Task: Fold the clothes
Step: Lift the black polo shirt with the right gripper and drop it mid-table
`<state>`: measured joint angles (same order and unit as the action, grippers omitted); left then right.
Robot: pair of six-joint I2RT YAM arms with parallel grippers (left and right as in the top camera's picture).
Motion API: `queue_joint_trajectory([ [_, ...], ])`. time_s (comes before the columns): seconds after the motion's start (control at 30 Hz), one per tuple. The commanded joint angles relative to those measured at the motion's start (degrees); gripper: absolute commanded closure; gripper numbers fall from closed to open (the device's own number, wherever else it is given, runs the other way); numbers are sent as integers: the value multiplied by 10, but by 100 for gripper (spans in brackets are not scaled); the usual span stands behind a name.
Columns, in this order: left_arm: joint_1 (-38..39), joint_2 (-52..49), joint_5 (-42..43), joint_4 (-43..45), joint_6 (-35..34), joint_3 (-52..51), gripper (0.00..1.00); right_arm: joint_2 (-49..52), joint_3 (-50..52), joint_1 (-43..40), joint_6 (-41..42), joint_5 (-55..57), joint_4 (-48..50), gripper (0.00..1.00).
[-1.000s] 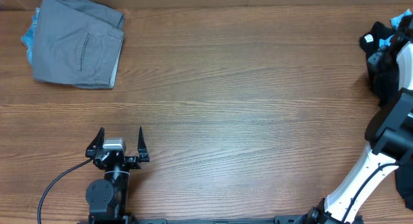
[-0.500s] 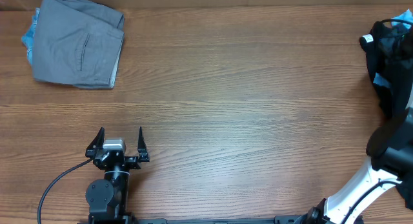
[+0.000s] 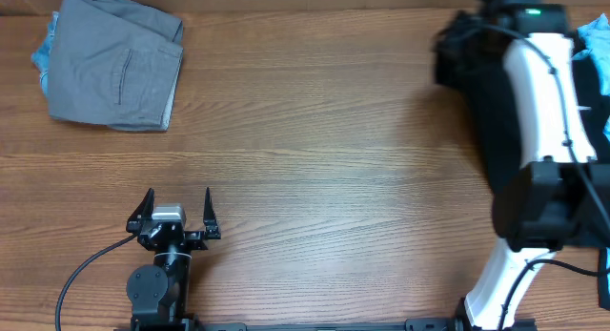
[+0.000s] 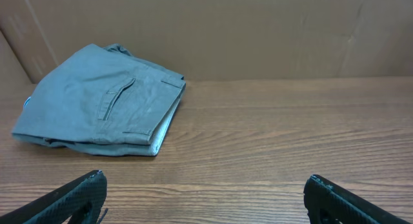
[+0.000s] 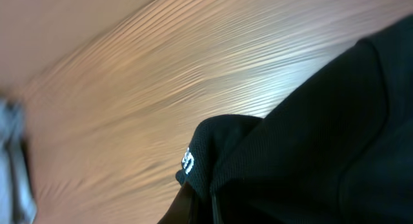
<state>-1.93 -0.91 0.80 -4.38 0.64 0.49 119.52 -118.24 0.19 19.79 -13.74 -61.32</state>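
Note:
My right gripper is to sweep the T-shirt's fold to the left in the overhead view next and let go of it short of the grey trousers.
The black T-shirt [image 3: 457, 54] hangs over the table's back right, bunched beside my white right arm [image 3: 543, 83]. From overhead, the wrist and the cloth hide the right gripper itself. In the right wrist view the black T-shirt [image 5: 303, 121] fills the right side, with small white lettering [image 5: 188, 161] on a fold, and my right gripper [image 5: 201, 207] is shut on that fold. The picture is blurred with motion. My left gripper [image 3: 178, 209] rests open near the front left, its jaws wide and nothing between them [image 4: 205, 185].
Folded grey trousers [image 3: 114, 59] lie at the back left on a blue garment [image 3: 40, 54]; the left wrist view shows the trousers [image 4: 103, 104] ahead and to the left. More blue cloth [image 3: 596, 35] sits at the right edge. A brown wall [image 4: 258, 30] backs the table.
My right arm has swung from the right edge inward over the back right of the table, carrying the black T-shirt with it. The left arm has not moved.

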Motion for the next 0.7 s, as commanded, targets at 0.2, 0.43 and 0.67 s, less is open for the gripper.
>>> queue_joint_trajectory([
  [0.2, -3, 2, -3, -1, 11, -2, 0, -5, -14, 260, 26, -43, 48, 95],
  [0.43, -3, 2, -3, -1, 11, -2, 0, -5, -14, 378, 33, -26, 99, 68],
  [0.67, -3, 2, -3, -1, 11, -2, 0, -42, -16, 351, 28, -7, 68, 51],
])
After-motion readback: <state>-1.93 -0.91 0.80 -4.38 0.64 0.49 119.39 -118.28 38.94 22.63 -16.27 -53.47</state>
